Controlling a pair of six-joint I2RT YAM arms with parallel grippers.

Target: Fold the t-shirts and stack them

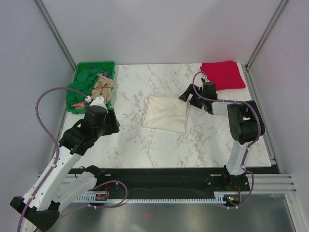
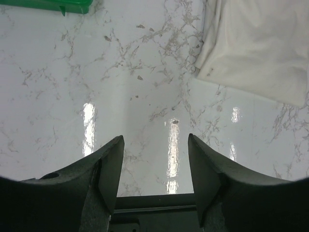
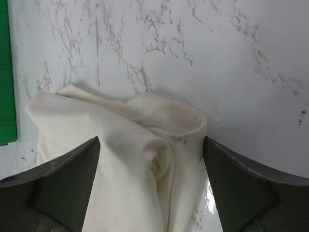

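Observation:
Next, my right gripper stays at this far corner of the cream-white t-shirt and closes there, as the bunched fold of cream cloth already lies between the open fingers.
A cream-white t-shirt (image 1: 166, 113) lies folded in the middle of the marble table. My right gripper (image 1: 187, 99) hangs over its far right corner. In the right wrist view the gripper (image 3: 151, 140) stands open, its jaws straddling a bunched fold of the cream cloth (image 3: 130, 164) without pinching it. A red t-shirt (image 1: 223, 75) lies folded at the back right. Tan (image 1: 104, 86) and dark green (image 1: 83, 89) t-shirts are heaped in the crate. My left gripper (image 1: 115, 124) is open and empty (image 2: 155, 137), left of the cream shirt (image 2: 260, 43) and apart from it.
The green plastic crate (image 1: 91, 65) stands at the back left corner, and its edge (image 2: 48, 4) shows in the left wrist view. Grey walls and metal posts close in the table. Bare marble (image 1: 145, 145) lies in front of the cream shirt.

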